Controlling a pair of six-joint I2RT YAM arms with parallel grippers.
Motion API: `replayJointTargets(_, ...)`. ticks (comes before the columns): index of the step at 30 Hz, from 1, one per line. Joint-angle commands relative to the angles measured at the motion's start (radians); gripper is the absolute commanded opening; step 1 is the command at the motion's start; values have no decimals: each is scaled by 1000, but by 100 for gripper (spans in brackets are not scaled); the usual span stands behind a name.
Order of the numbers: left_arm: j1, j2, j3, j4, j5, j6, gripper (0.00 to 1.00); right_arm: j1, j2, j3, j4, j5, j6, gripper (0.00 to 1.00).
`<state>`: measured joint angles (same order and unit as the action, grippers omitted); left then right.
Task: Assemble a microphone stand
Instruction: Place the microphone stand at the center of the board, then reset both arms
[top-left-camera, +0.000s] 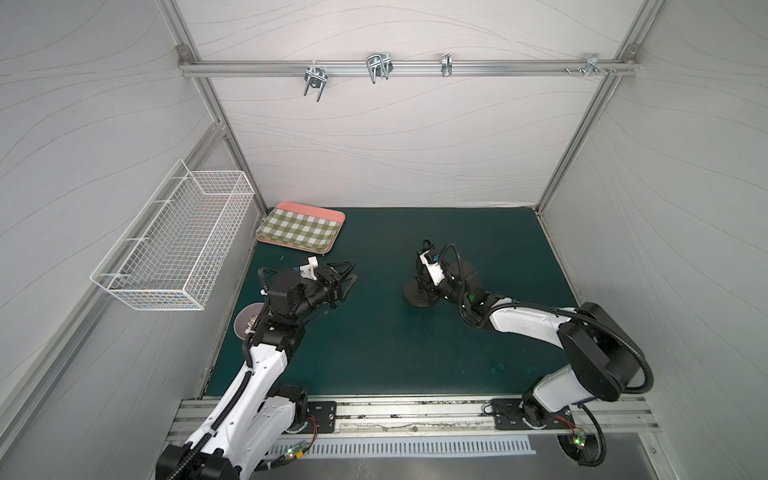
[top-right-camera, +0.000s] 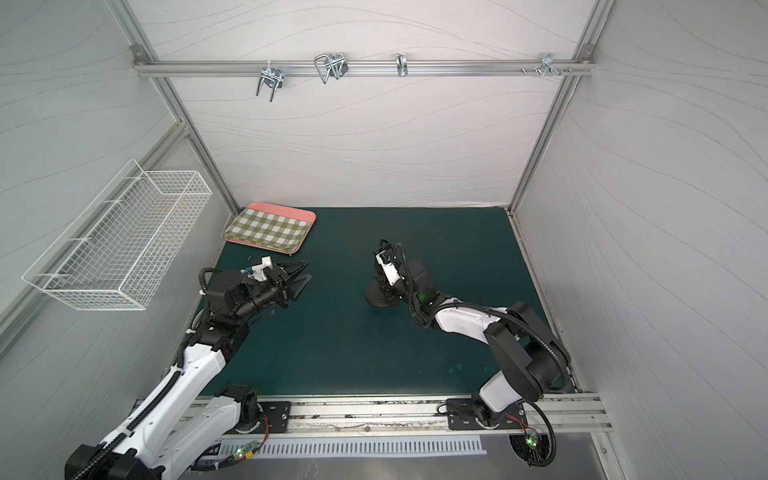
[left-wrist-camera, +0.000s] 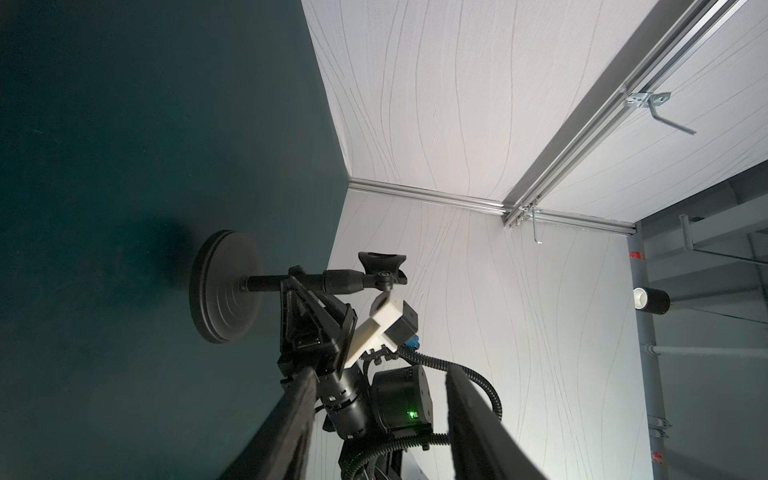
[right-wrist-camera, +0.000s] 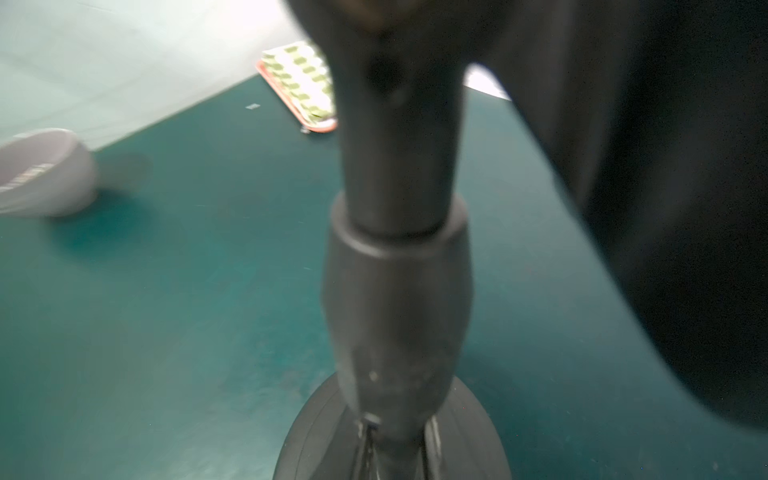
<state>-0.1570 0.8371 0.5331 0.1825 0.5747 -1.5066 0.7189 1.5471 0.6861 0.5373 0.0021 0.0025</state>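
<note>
The rod is already seated upright in the round base, so I will lower my right gripper toward the mat beneath it and let go of the rod.
The black microphone stand stands upright right of the mat's middle, its rod (left-wrist-camera: 266, 283) seated in the round domed base (top-left-camera: 415, 300), which also shows in a top view (top-right-camera: 377, 297). The U-shaped clip (left-wrist-camera: 381, 264) tops the rod. My right gripper (top-left-camera: 424, 286) is shut on the rod just below its thick collar; in the right wrist view the rod (right-wrist-camera: 399, 257) fills the middle. My left gripper (top-left-camera: 353, 272) hovers left of the stand, well apart from it, open and with nothing between its fingers (left-wrist-camera: 291, 415).
A green-checked tray (top-left-camera: 301, 228) lies at the back left of the green mat (top-left-camera: 374, 353). A grey bowl (right-wrist-camera: 45, 174) sits at the left edge, partly under my left arm. A white wire basket (top-left-camera: 174, 253) hangs on the left wall. Metal hooks (top-left-camera: 378, 66) hang from the back rail.
</note>
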Motion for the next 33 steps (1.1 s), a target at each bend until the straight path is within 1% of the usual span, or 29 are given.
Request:
replayJointTargets(1, 6, -17, -4, 6, -4, 7, 51, 7, 30, -10, 214, 64, -12, 8)
replayJointTargets(9, 5, -13, -7, -3, -3, 16, 51, 7, 156, -45, 354, 98, 1, 13)
replayJointTargets(12, 6, -11, -6, -4, -4, 17, 51, 8, 197, -57, 389, 97, 11, 18)
replayJointTargets(14, 4, -9, -5, -4, -4, 19, 51, 7, 214, -68, 415, 98, 14, 22)
replayJointTargets(15, 5, -7, -4, -4, -6, 20, 51, 6, 218, -73, 419, 96, 16, 27)
replayJointTargets(18, 6, 0, 0, -4, -6, 22, 51, 6, 209, -79, 398, 92, 23, 50)
replayJointTargets(20, 6, 9, 5, 0, -5, 27, 51, 5, 193, -84, 382, 83, 26, 76)
replayJointTargets(21, 6, 14, 8, 2, -5, 29, 52, 5, 180, -89, 376, 78, 29, 98)
replayJointTargets(22, 6, 18, 12, 3, -4, 33, 52, 5, 164, -97, 368, 76, 32, 99)
replayJointTargets(26, 7, 35, 28, 3, -9, 52, 52, 8, 76, -146, 323, 77, 58, 99)
replayJointTargets(31, 7, 59, 44, 5, -37, 86, 53, 7, -94, -244, 231, 117, 112, 99)
replayJointTargets(33, 10, 69, 58, -12, -51, 120, 53, 7, -176, -280, 183, 134, 127, 99)
